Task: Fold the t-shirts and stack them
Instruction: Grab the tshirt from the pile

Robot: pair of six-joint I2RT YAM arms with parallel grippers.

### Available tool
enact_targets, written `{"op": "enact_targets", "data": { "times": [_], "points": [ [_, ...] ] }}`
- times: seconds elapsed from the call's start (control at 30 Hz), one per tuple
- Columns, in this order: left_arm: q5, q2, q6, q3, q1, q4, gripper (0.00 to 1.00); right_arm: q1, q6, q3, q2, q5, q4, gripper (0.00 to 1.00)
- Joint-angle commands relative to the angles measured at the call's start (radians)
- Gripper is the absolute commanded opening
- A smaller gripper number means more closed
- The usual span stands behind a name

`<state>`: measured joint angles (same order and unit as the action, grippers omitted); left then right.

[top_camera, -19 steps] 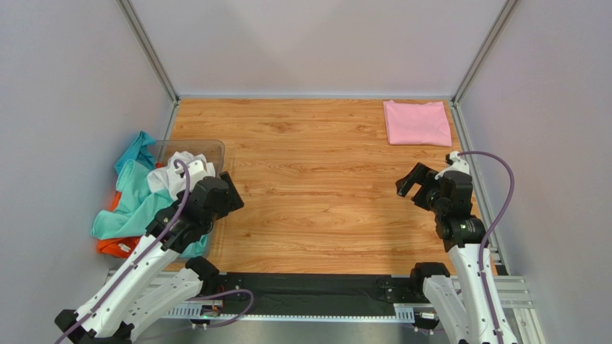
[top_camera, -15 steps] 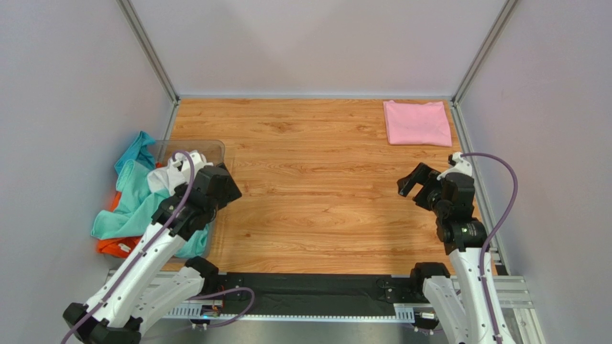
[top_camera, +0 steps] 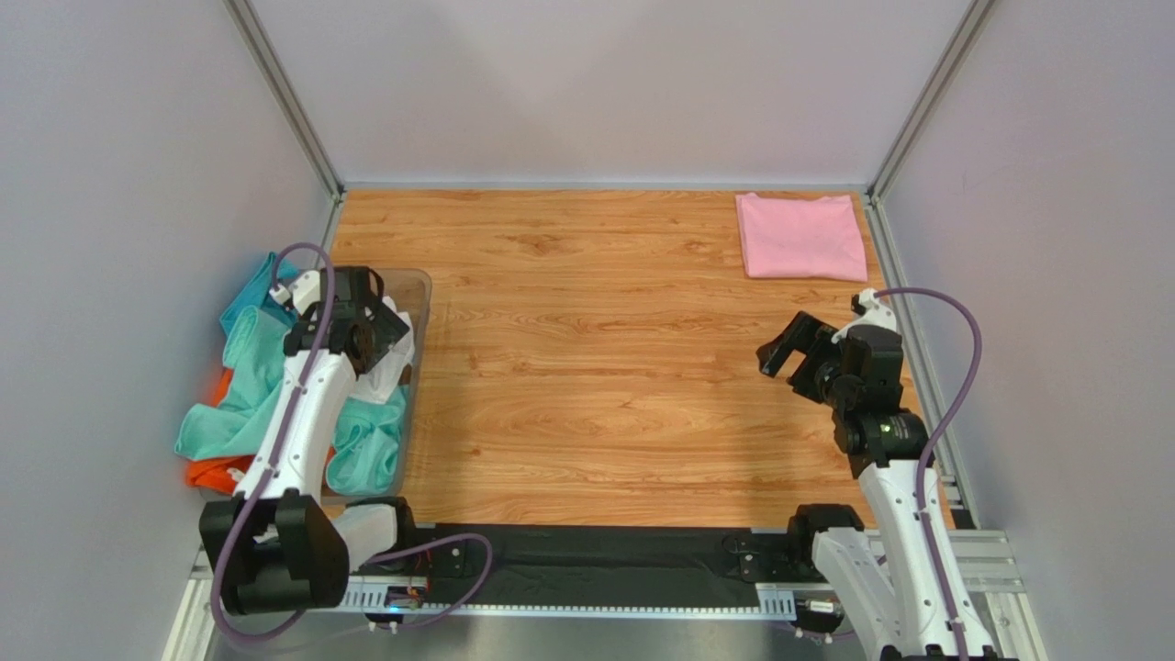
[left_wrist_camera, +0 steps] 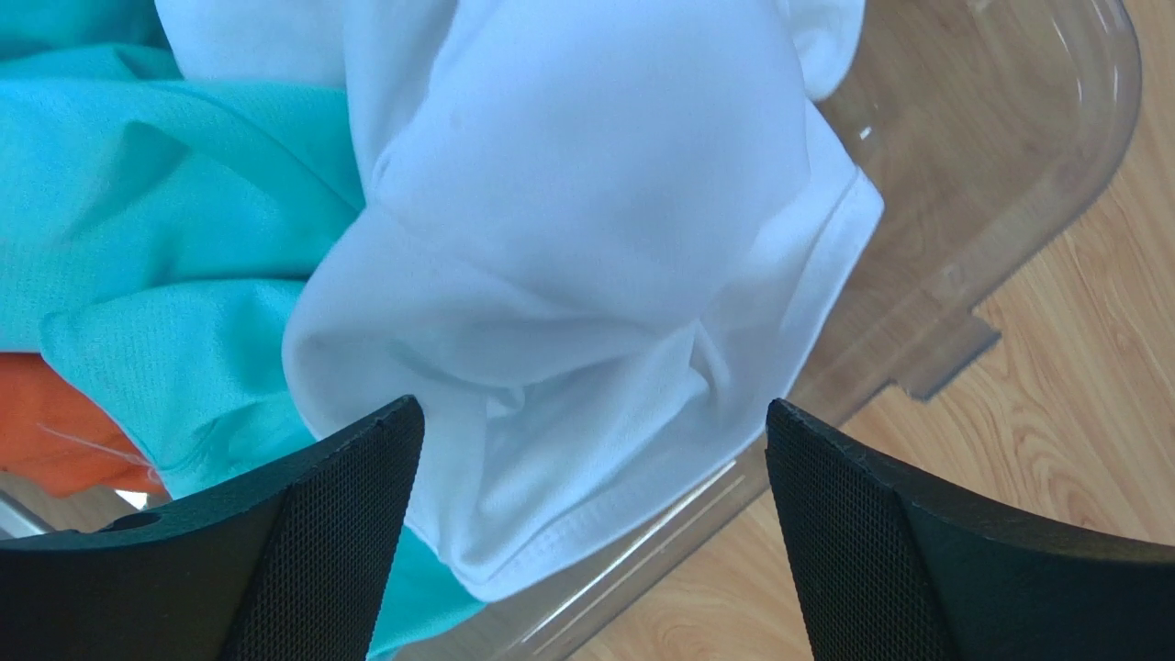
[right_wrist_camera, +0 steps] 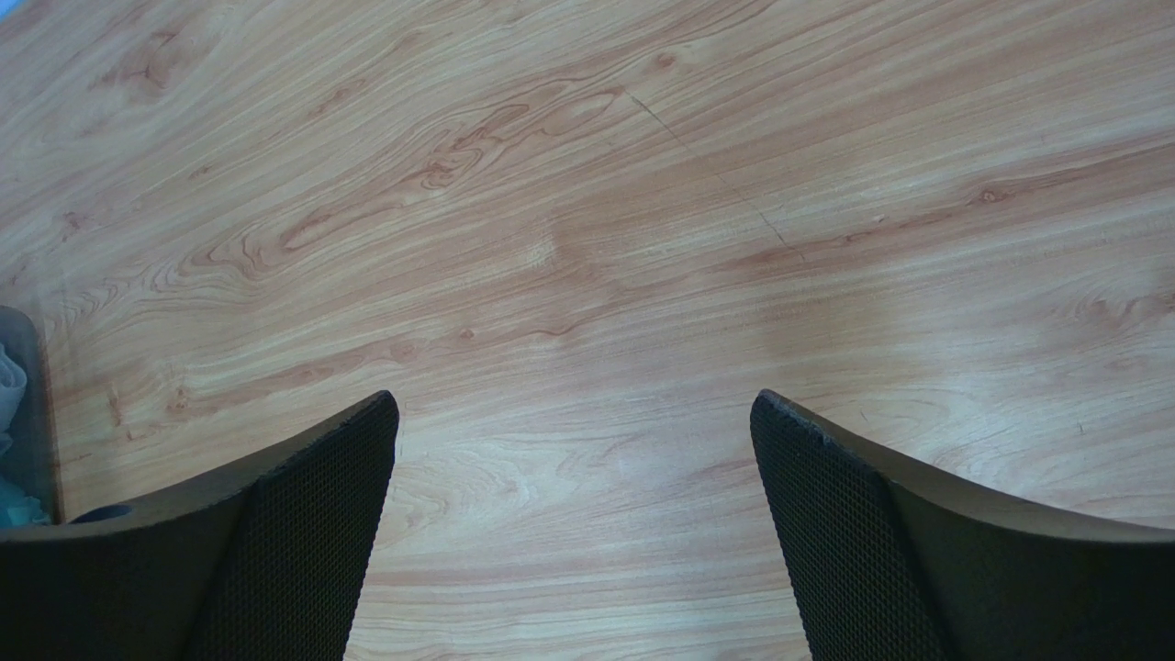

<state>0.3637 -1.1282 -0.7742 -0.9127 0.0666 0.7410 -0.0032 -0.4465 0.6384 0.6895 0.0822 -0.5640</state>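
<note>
My left gripper goes down onto the crumpled folds near the white t-shirt's hem next, because this shirt lies uncovered on top of the teal one.
A white t-shirt lies crumpled on top of a teal t-shirt and an orange one in the clear bin. My left gripper hangs open just above the white shirt and holds nothing. In the top view the left gripper is over the far half of the bin, with the white shirt showing beside it. Teal cloth and orange cloth spill over the bin's left side. A folded pale pink t-shirt lies at the far right. My right gripper is open and empty above bare table.
The clear plastic bin stands at the table's left edge; its rim shows beside the white shirt. The wooden table is walled by grey panels on three sides. A black rail runs along the near edge.
My left arm has swung left and away from me, from the bin's right edge to above the white shirt in the bin. The right arm has barely moved.
</note>
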Motion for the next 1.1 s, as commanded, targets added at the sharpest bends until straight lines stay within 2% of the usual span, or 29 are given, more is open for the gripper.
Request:
{"op": "enact_targets", "data": {
  "times": [0.0,0.3,0.47,0.5,0.6,0.63,0.87,1.07],
  "points": [
    [0.004,-0.053,0.026,-0.08,0.041,-0.048,1.0,-0.001,0.011,0.003,0.011,0.016,0.047,1.0],
    [0.078,-0.303,0.062,-0.245,0.084,-0.035,0.99,-0.003,0.019,0.006,0.033,0.001,0.049,1.0],
    [0.101,-0.395,0.061,-0.295,0.091,0.001,0.79,-0.001,0.02,0.007,0.042,-0.006,0.052,1.0],
    [0.101,-0.415,0.061,-0.301,0.091,0.006,0.7,-0.001,0.02,0.007,0.047,-0.004,0.052,1.0],
    [0.089,-0.436,0.058,-0.305,0.091,0.026,0.14,-0.003,0.022,0.007,0.048,-0.012,0.05,1.0],
    [0.083,-0.444,0.058,-0.302,0.091,0.031,0.0,-0.001,0.022,0.009,0.048,-0.013,0.05,1.0],
    [0.008,-0.388,0.091,-0.272,0.091,0.032,0.0,-0.001,0.02,0.009,0.042,-0.01,0.046,1.0],
    [-0.149,-0.193,0.11,-0.262,0.093,0.012,0.0,-0.001,0.02,0.009,0.039,-0.007,0.044,1.0]
  ]
}}
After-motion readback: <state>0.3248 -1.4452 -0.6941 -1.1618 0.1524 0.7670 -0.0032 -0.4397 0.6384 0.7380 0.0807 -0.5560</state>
